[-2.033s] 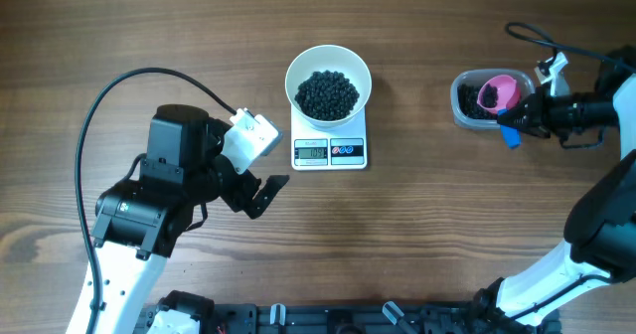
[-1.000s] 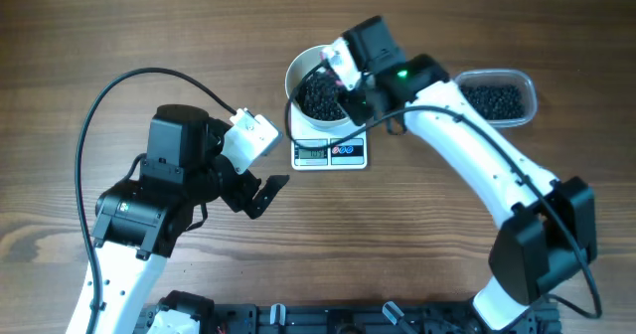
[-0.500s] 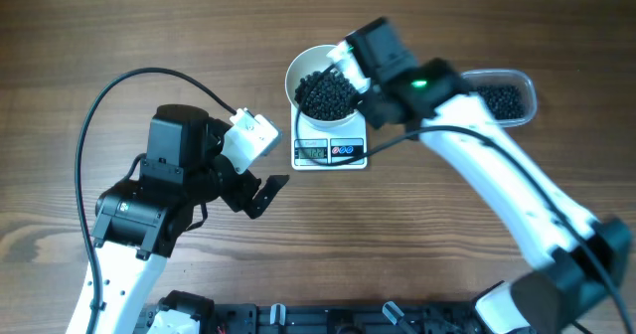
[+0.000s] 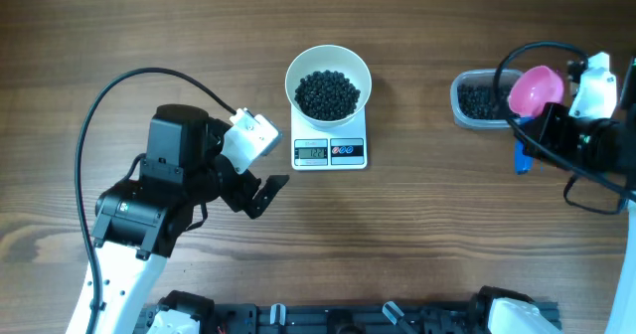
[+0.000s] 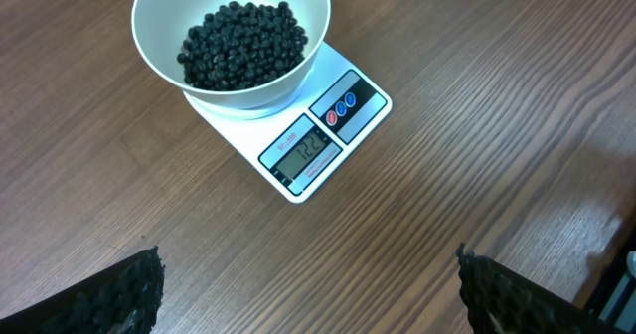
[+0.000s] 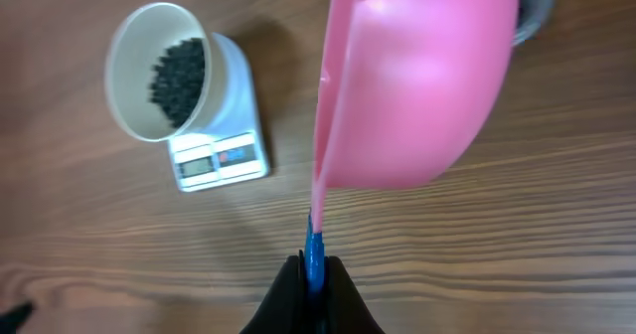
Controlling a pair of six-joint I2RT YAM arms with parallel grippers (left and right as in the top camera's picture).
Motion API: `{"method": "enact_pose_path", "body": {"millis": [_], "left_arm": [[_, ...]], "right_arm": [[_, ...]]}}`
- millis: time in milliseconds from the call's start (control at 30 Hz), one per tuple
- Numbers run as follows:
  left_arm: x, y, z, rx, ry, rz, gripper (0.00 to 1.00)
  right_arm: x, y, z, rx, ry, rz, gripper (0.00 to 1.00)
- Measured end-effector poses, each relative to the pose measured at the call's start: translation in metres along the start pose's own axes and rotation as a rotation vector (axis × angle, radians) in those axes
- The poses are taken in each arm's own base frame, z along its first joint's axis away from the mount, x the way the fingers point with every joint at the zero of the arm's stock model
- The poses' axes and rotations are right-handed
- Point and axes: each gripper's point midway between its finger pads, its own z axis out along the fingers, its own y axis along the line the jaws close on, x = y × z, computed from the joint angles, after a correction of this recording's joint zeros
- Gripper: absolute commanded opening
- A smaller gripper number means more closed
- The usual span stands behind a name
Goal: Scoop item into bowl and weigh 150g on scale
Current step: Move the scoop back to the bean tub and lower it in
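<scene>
My right gripper is to move down and toward the middle of the tub next, set the pink cup onto the black item and let go of the blue handle (image 6: 314,250), because the cup hangs high.
The white bowl (image 4: 328,68) stands on the scale (image 4: 329,152) at the table's middle, with a heap of the black item (image 4: 328,93) inside. Digits show on the scale's display (image 5: 308,153). My right gripper (image 4: 527,145) is shut on the blue handle (image 6: 314,250) of a pink scoop (image 4: 534,90), whose cup hangs tilted over the right end of a clear tub (image 4: 477,100) holding more of the item. My left gripper (image 5: 310,274) stands open over bare wood in front and left of the scale, with nothing between its fingers.
The left arm's black cable (image 4: 119,85) loops over the table's left side. The right arm's body and cable (image 4: 586,145) fill the right edge next to the tub. Bare wood lies between the scale and the tub.
My right arm has swung away from the bowl back to the right, carrying the scoop to the tub. The left arm has not moved.
</scene>
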Motion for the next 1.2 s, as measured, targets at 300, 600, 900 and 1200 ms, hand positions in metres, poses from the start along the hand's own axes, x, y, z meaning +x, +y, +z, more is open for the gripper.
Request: {"method": "enact_pose_path", "body": {"millis": [300,600,900,1200], "left_arm": [[0.0,0.0,0.0,0.0,0.0,0.0,1.0],[0.0,0.0,0.0,0.0,0.0,0.0,1.0],[0.0,0.0,0.0,0.0,0.0,0.0,1.0],[0.0,0.0,0.0,0.0,0.0,0.0,1.0]], "right_arm": [[-0.034,0.016,-0.003,-0.08,-0.133,-0.007,0.04],[-0.052,0.019,-0.006,-0.103,-0.202,0.064,0.04],[-0.071,0.03,0.065,-0.157,-0.03,0.098,0.04],[-0.049,0.033,0.123,-0.285,0.248,0.11,0.04]]}}
